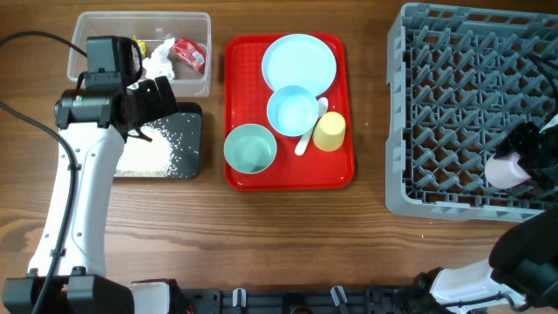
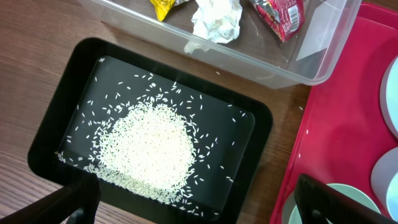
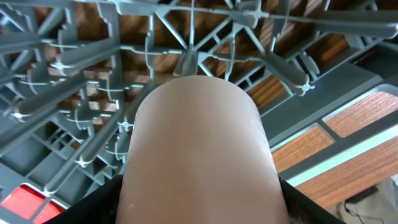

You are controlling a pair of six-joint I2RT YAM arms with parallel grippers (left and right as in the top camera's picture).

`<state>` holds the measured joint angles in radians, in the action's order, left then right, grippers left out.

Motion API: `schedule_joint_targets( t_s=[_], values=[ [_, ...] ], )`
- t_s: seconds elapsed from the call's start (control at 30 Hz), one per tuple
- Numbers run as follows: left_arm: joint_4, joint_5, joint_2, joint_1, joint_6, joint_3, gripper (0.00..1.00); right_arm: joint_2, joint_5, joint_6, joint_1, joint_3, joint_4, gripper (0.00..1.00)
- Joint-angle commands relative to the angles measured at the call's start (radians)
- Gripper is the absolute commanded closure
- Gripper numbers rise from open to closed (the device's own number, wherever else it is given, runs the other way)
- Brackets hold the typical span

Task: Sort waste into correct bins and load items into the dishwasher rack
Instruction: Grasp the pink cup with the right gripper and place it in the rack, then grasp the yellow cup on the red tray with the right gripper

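Observation:
The small whitish cup is already held over the grey rack's near wires. Next, my right gripper moves down toward those pegs and releases the cup there.
My right gripper (image 1: pixel 520 166) is shut on the small whitish cup (image 3: pixel 199 149), holding it over the near right part of the grey dishwasher rack (image 1: pixel 436 105). My left gripper (image 2: pixel 196 202) is open and empty above the black tray (image 2: pixel 56 124), which holds a pile of rice (image 2: pixel 149 143). The clear tub (image 1: pixel 196 83) holds a yellow wrapper (image 2: pixel 163 6), a white napkin (image 2: pixel 216 18) and a red/silver wrapper (image 2: pixel 283 14). On the red tray (image 1: pixel 344 170) sit the pale blue plate (image 1: pixel 299 61), pale blue bowl (image 1: pixel 292 112), mint green bowl (image 1: pixel 250 148), white spoon (image 1: pixel 311 131) and yellow cup (image 1: pixel 330 131).
The red tray lies between the two bins and the rack. A black cable (image 1: pixel 26 39) runs across the table's far left. Bare wood lies along the front edge.

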<state>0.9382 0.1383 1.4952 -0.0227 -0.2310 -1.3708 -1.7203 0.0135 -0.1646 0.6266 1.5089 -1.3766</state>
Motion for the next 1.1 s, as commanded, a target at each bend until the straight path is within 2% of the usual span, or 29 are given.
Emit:
schedule_joint_targets(
  t_s=[0.0,0.17,0.2,0.23,0.27,0.3,0.43,0.57,0.67,0.77,0.87,0.97,1.07],
  values=[
    [-0.002,0.016,-0.007,-0.006,-0.017,-0.007,0.00,-0.025,-0.044,-0.027,0.010,-0.019,-0.004,0.67],
    [-0.002,0.016,-0.007,-0.006,-0.016,-0.007,0.00,-0.025,-0.100,-0.076,0.010,-0.077,0.005,0.67],
    [-0.002,0.016,-0.007,-0.006,-0.017,-0.007,0.00,-0.025,-0.100,-0.076,0.010,-0.082,0.005,0.50],
    [-0.002,0.016,-0.007,-0.006,-0.017,-0.007,0.00,-0.025,-0.100,-0.075,0.010,-0.082,0.005,0.22],
    [-0.002,0.016,-0.007,-0.006,-0.017,-0.007,0.00,-0.025,-0.100,-0.075,0.010,-0.082,0.004,0.03],
    [-0.002,0.016,-0.007,-0.006,-0.017,-0.007,0.00,-0.025,-0.100,-0.075,0.010,-0.082,0.004,0.01],
    [-0.002,0.016,-0.007,-0.006,-0.017,-0.007,0.00,-0.024,-0.078,-0.073,0.010,-0.082,0.020,0.01],
    [-0.002,0.016,-0.007,-0.006,-0.017,-0.007,0.00,-0.003,-0.008,-0.033,0.007,-0.070,0.026,0.09],
    [-0.002,0.016,-0.007,-0.006,-0.016,-0.007,0.00,0.077,0.055,0.016,-0.047,0.031,0.004,0.08],
    [-0.002,0.016,-0.007,-0.006,-0.016,-0.007,0.00,0.148,0.064,0.033,-0.241,0.163,-0.058,0.06],
    [-0.002,0.016,-0.007,-0.006,-0.017,-0.007,0.00,0.130,0.046,-0.069,-0.593,0.213,-0.021,0.01],
    [-0.002,0.016,-0.007,-0.006,-0.017,-0.007,0.00,-0.013,0.027,-0.150,-0.851,0.213,0.094,0.00],
    [-0.002,0.016,-0.007,-0.006,-0.017,-0.007,0.00,-0.202,0.024,-0.154,-0.946,0.213,0.170,0.02]
  ],
)
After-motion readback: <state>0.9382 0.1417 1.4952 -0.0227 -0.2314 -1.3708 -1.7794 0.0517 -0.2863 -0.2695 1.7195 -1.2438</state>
